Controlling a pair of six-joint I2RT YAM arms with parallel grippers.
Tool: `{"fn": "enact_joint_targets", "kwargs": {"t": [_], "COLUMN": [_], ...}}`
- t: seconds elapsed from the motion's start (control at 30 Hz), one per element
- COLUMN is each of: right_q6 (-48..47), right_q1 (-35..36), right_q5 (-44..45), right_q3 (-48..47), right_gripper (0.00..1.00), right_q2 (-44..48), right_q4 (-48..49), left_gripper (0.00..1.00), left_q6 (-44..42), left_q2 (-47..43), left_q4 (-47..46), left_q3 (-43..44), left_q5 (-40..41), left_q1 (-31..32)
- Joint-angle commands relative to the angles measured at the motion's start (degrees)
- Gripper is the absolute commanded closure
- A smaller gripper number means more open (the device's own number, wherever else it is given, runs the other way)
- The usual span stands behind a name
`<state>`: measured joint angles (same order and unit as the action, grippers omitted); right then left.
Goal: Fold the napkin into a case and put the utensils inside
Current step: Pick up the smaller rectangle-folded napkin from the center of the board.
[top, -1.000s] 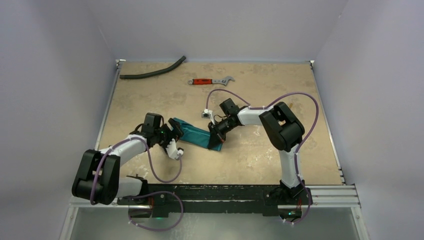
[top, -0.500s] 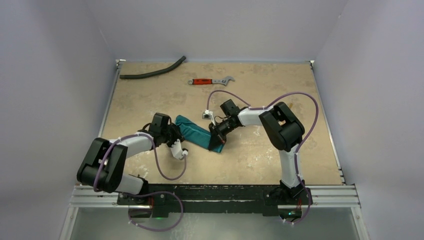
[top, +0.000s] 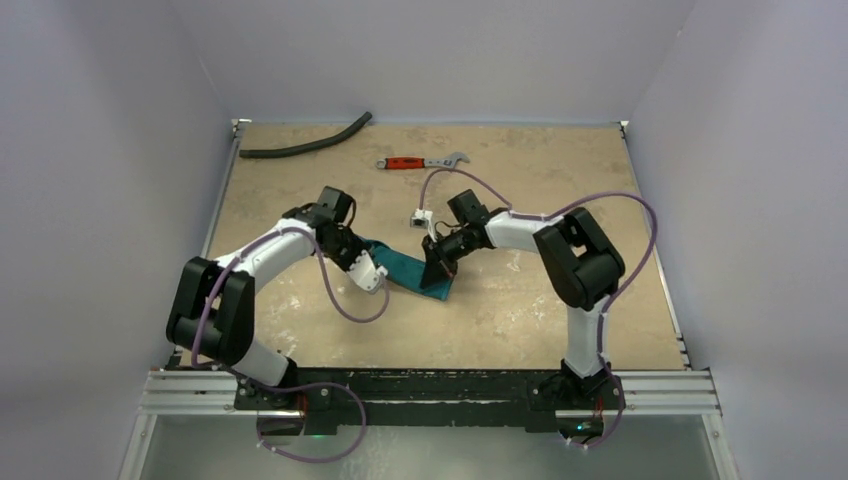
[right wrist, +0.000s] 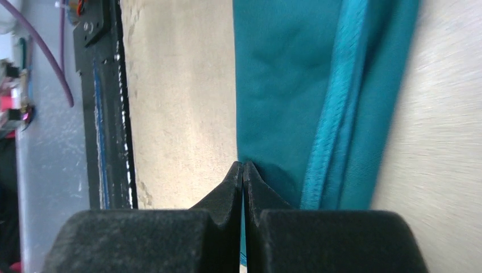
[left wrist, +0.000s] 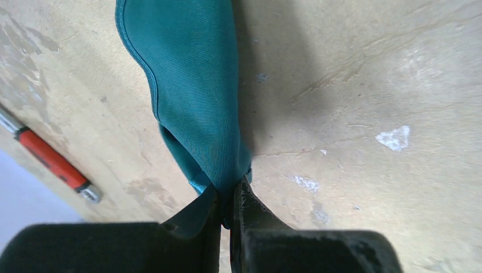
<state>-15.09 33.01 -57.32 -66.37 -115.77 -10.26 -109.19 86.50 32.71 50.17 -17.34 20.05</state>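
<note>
I should turn my left gripper next and carry it back toward the base bar over the bare tabletop to let go of the napkin's end, because the folded napkin lies at a slant.
The teal napkin (top: 408, 268) lies bunched into a narrow folded strip on the table between my two arms. My left gripper (top: 380, 268) is shut on its left end; in the left wrist view the cloth (left wrist: 193, 85) runs away from the pinched fingertips (left wrist: 230, 196). At the strip's right end, my right gripper (top: 436, 275) is shut on an edge of the cloth (right wrist: 284, 85), with its fingertips (right wrist: 243, 169) pressed together over a thin layer. The utensils are out of view.
A red-handled wrench (top: 420, 162) lies toward the back of the table and also shows in the left wrist view (left wrist: 51, 162). A black hose (top: 305, 145) lies at the back left. The black base rail (top: 420, 385) runs along the near edge.
My left gripper moved right and toward the back onto the napkin's left end and shut on it. My right gripper stayed shut on the cloth and shifted slightly back.
</note>
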Motion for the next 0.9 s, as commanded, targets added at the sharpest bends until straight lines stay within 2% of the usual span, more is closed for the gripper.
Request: {"fn": "enact_joint_targets", "kwargs": {"t": [0.0,0.2,0.3,0.33,0.37,0.4,0.43,0.5,0.63,0.67,0.73,0.77,0.8,0.87], "right_q6": [0.01,-4.76,-8.74,-8.81,-8.73,-7.22,-5.76,-3.84,-3.15,-0.05,9.26,12.13,11.49,8.48], "right_q1": [-1.2,-1.43,-1.46,-1.4,-1.32,-1.18,-1.12,-1.11,-0.41,-0.52,-0.79,-1.1,-1.54,-1.69], "right_q5": [5.75,9.08,10.94,11.86,12.97,15.02,16.9,20.66,34.47,36.01,43.31,43.4,40.13,35.12], "right_q3": [-1.01,-3.12,-2.78,-0.04,1.95,6.51,10.06,14.49,17.53,19.89,26.79,29.2,28.95,25.07], "right_gripper": [1.0,0.96,0.89,0.81,0.34,0.05,0.02,0.01,0.01,0.01,0.01,0.01,0.01,0.01], "right_q2": [8.98,12.8,16.7,19.1,21.98,25.64,29.18,34.88,44.22,47.28,51.45,52.19,51.55,48.29], "right_q4": [3.78,0.36,2.61,5.55,9.1,14.63,18.95,24.17,26.57,29.24,41.44,45.72,46.07,41.88], "left_gripper": [1.0,1.0,1.0,1.0,1.0,1.0,1.0,1.0,1.0,1.0,1.0,1.0,1.0,1.0], "left_q6": [10.28,20.68,24.26,25.34,25.91,26.39,26.52,25.85,25.48,25.32,25.52,25.88,26.37,26.46], "left_q2": [4.3,12.07,13.68,13.33,13.15,13.2,13.68,15.24,16.43,16.73,18.29,19.4,20.42,21.59], "left_q4": [25.49,42.65,46.35,45.97,45.88,46.1,46.84,49.24,49.51,49.47,49.49,49.54,49.61,49.63], "left_q3": [11.26,21.65,23.69,23.33,22.9,22.69,22.66,23.21,22.39,22.08,22.1,22.49,23.21,23.74], "left_q5": [-6.13,-12.32,-17.46,-18.66,-19.82,-21.23,-22.82,-24.87,-26.53,-26.93,-27.98,-28.41,-28.62,-28.47], "left_q1": [0.58,0.6,0.54,0.28,-0.26,-1.05,-2.36,-4.64,-7.86,-8.16,-9.16,-9.8,-10.42,-11.36]}}
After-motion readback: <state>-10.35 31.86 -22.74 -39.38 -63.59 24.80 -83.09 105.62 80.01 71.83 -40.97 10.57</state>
